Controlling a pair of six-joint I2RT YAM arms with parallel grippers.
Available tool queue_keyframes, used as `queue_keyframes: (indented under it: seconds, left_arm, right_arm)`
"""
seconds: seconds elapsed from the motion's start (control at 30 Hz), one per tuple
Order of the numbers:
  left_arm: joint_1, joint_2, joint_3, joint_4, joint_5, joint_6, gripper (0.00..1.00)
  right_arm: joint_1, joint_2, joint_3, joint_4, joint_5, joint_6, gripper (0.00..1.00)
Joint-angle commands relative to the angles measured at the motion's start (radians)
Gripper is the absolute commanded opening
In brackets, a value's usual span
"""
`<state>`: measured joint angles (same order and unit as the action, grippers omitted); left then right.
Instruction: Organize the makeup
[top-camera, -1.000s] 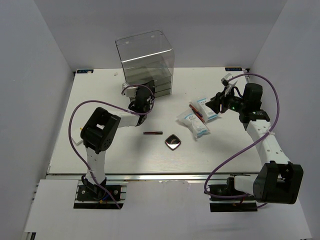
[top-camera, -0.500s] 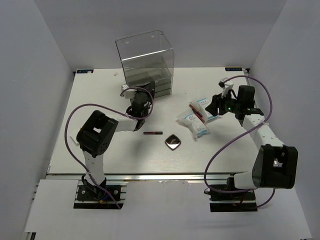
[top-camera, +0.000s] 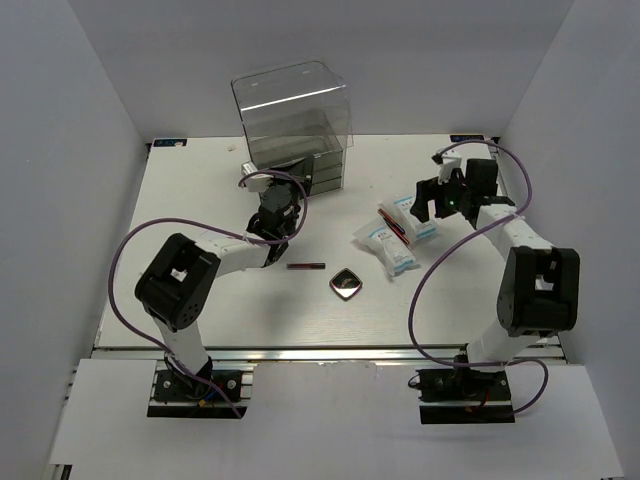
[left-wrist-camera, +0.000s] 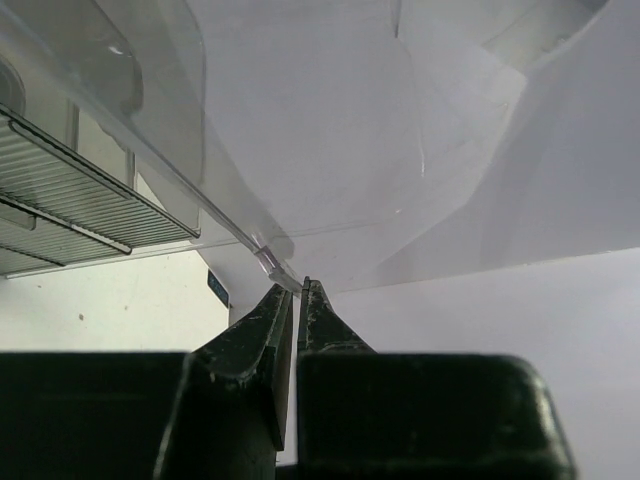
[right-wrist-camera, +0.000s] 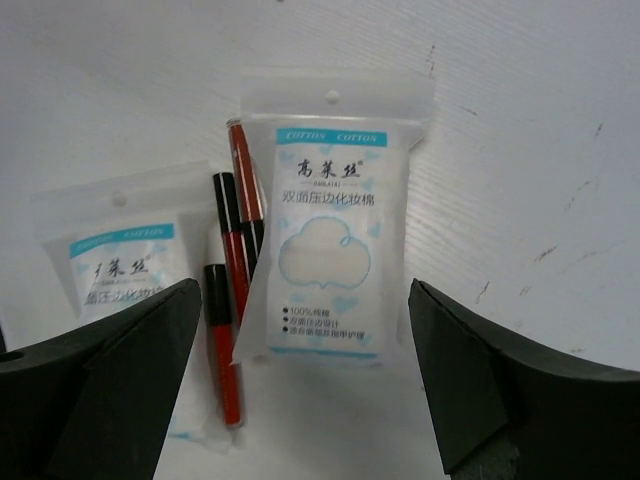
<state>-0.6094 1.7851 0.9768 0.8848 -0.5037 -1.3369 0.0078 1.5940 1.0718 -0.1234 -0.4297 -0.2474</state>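
Note:
The blue-printed packet's lower part is framed below my right gripper, which will next lower its open fingers around its long sides and close.
The clear acrylic drawer box (top-camera: 290, 120) stands at the back. My left gripper (top-camera: 272, 183) is shut at the box's lower front; in the left wrist view its tips (left-wrist-camera: 297, 288) sit just under a clear plastic edge (left-wrist-camera: 266, 260). My right gripper (top-camera: 425, 203) is open above the packets. In the right wrist view (right-wrist-camera: 302, 290) a blue-printed packet (right-wrist-camera: 335, 250) lies between its jaws, with red sticks (right-wrist-camera: 234, 265) and a second packet (right-wrist-camera: 125, 265) to the left. Another packet (top-camera: 400, 258), a lone dark-red stick (top-camera: 306, 265) and the dark compact (top-camera: 347, 284) lie mid-table.
The box's ribbed drawer floors (left-wrist-camera: 90, 195) show at the left of the left wrist view. White walls close in the table (top-camera: 200, 300) on the left, right and back. Purple cables loop from both arms over the table.
My left gripper has moved up toward the box's front. My right arm has swung back and left, bringing its open gripper over the packets.

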Motion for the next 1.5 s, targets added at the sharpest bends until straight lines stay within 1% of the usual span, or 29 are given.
queue_keyframes:
  seconds: [0.0, 0.03, 0.2, 0.23, 0.47, 0.6, 0.77, 0.87, 0.9, 0.97, 1.0, 1.1, 1.17, 1.2, 1.27, 1.3, 1.37, 1.4, 1.47]
  left_arm:
    - [-0.01, -0.081, 0.0, 0.01, 0.028, 0.033, 0.0]
    - [-0.009, -0.084, 0.005, 0.008, 0.025, 0.033, 0.0]
    - [-0.009, -0.101, 0.031, -0.012, 0.031, 0.051, 0.0]
    - [-0.01, -0.107, 0.037, -0.014, 0.033, 0.053, 0.0]
    - [-0.009, -0.135, 0.056, -0.03, 0.027, 0.067, 0.0]
    - [-0.01, -0.147, 0.083, -0.044, 0.028, 0.081, 0.0]
    - [-0.009, -0.156, 0.108, -0.055, 0.028, 0.096, 0.0]
    - [-0.009, -0.159, 0.12, -0.06, 0.028, 0.094, 0.0]
    - [-0.009, -0.159, 0.125, -0.06, 0.028, 0.096, 0.0]
    - [-0.009, -0.162, 0.132, -0.061, 0.028, 0.096, 0.0]
    - [-0.009, -0.162, 0.137, -0.061, 0.028, 0.096, 0.0]
    - [-0.01, -0.165, 0.155, -0.069, 0.03, 0.097, 0.0]
    - [-0.009, -0.167, 0.172, -0.079, 0.031, 0.1, 0.0]
    - [-0.01, -0.168, 0.178, -0.083, 0.03, 0.102, 0.0]
    - [-0.01, -0.171, 0.197, -0.098, 0.027, 0.102, 0.0]
    - [-0.01, -0.173, 0.201, -0.101, 0.025, 0.102, 0.0]
    - [-0.009, -0.174, 0.212, -0.113, 0.024, 0.097, 0.0]
    - [-0.01, -0.176, 0.223, -0.116, 0.024, 0.097, 0.0]
    - [-0.01, -0.179, 0.235, -0.133, 0.027, 0.099, 0.0]
  right_arm:
    - [0.047, 0.067, 0.089, 0.021, 0.083, -0.05, 0.89]
    - [0.057, 0.087, 0.102, 0.018, 0.126, -0.061, 0.89]
    - [0.086, 0.193, 0.16, 0.004, 0.196, -0.075, 0.89]
    - [0.089, 0.217, 0.184, -0.011, 0.23, -0.078, 0.89]
    - [0.092, 0.294, 0.218, -0.051, 0.301, -0.098, 0.88]
    - [0.093, 0.32, 0.223, -0.074, 0.298, -0.105, 0.85]
    - [0.092, 0.337, 0.217, -0.096, 0.278, -0.113, 0.72]
    - [0.092, 0.331, 0.211, -0.094, 0.258, -0.124, 0.53]
    - [0.092, 0.33, 0.209, -0.091, 0.247, -0.128, 0.39]
    - [0.092, 0.314, 0.209, -0.087, 0.237, -0.139, 0.29]
    - [0.092, 0.307, 0.209, -0.084, 0.223, -0.142, 0.22]
    - [0.092, 0.259, 0.208, -0.053, 0.171, -0.158, 0.09]
    - [0.092, 0.21, 0.212, -0.036, 0.126, -0.165, 0.08]
    - [0.092, 0.192, 0.212, -0.016, 0.061, -0.177, 0.08]
    - [0.1, 0.141, 0.214, 0.005, -0.019, -0.194, 0.07]
    - [0.107, 0.126, 0.214, 0.027, -0.093, -0.226, 0.07]
    - [0.145, 0.087, 0.198, 0.057, -0.141, -0.272, 0.07]
    - [0.164, 0.074, 0.188, 0.1, -0.168, -0.333, 0.07]
    - [0.231, 0.047, 0.157, 0.161, -0.161, -0.397, 0.08]
